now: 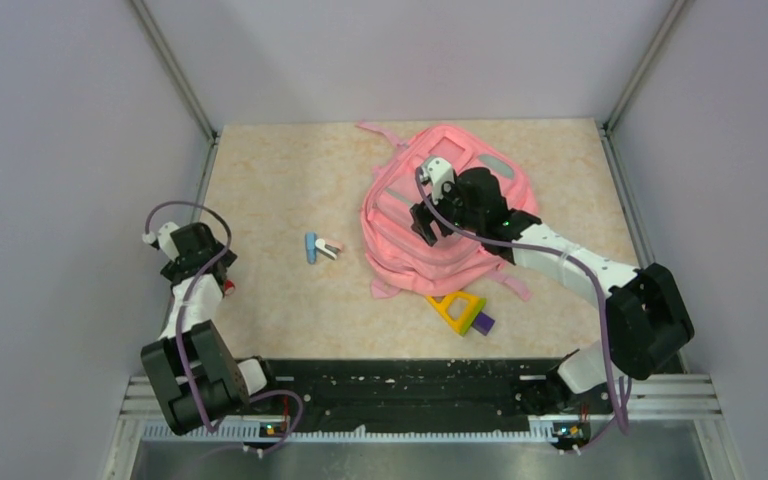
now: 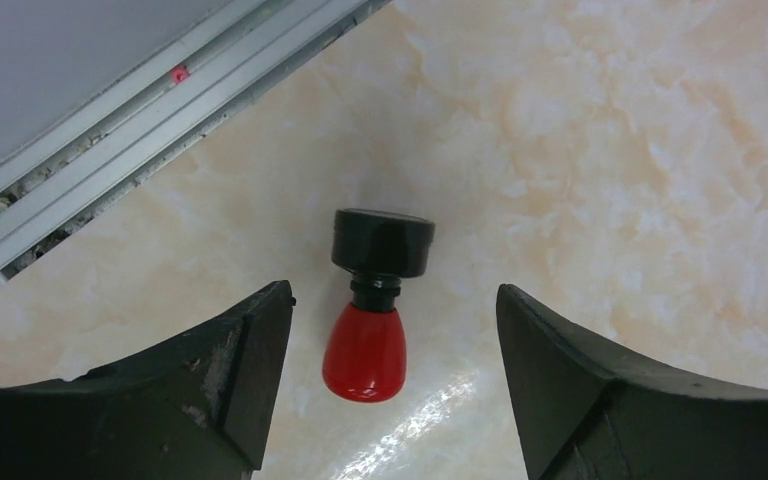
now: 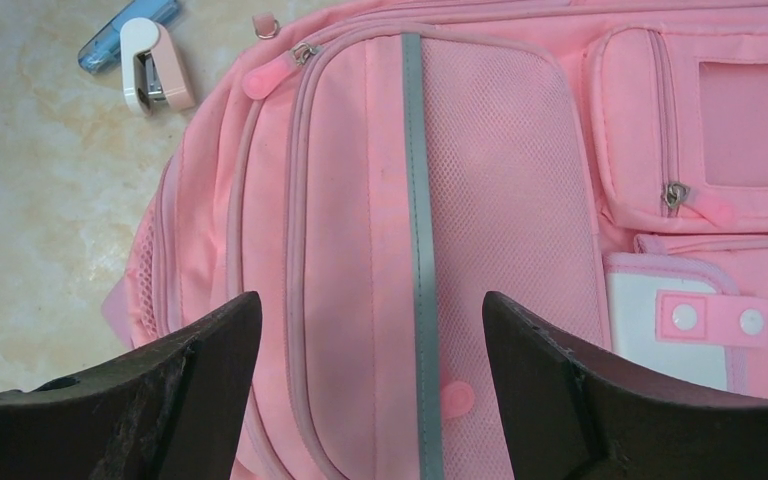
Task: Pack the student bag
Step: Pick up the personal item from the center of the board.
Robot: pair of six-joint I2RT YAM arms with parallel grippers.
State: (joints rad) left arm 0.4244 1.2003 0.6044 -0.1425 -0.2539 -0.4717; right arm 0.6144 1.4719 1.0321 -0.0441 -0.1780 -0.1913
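My left gripper will go down around the red item's red body [image 1: 228, 288] beside the black cap [image 2: 372, 305] and close, because the red item is still below my open fingers, in line with the gap between them.
The pink student bag [image 1: 430, 225] lies flat on the table, front pockets up, zips shut; it fills the right wrist view [image 3: 480, 200]. My right gripper [image 3: 370, 390] is open just above the bag's front panel, holding nothing; it shows over the bag in the top view [image 1: 426, 222]. My left gripper [image 2: 390, 390] is open above a small red item with a black cap [image 2: 372, 305], which lies on the table between the fingers, untouched. In the top view the left gripper [image 1: 205, 275] is at the table's left edge, with the red item [image 1: 228, 286] peeking out.
A pink and white stapler [image 1: 320, 248] and a separate blue item lie left of the bag, also in the right wrist view [image 3: 150, 60]. A yellow triangle with a purple piece [image 1: 463, 311] lies below the bag. The metal frame rail [image 2: 110, 150] runs close to the left gripper.
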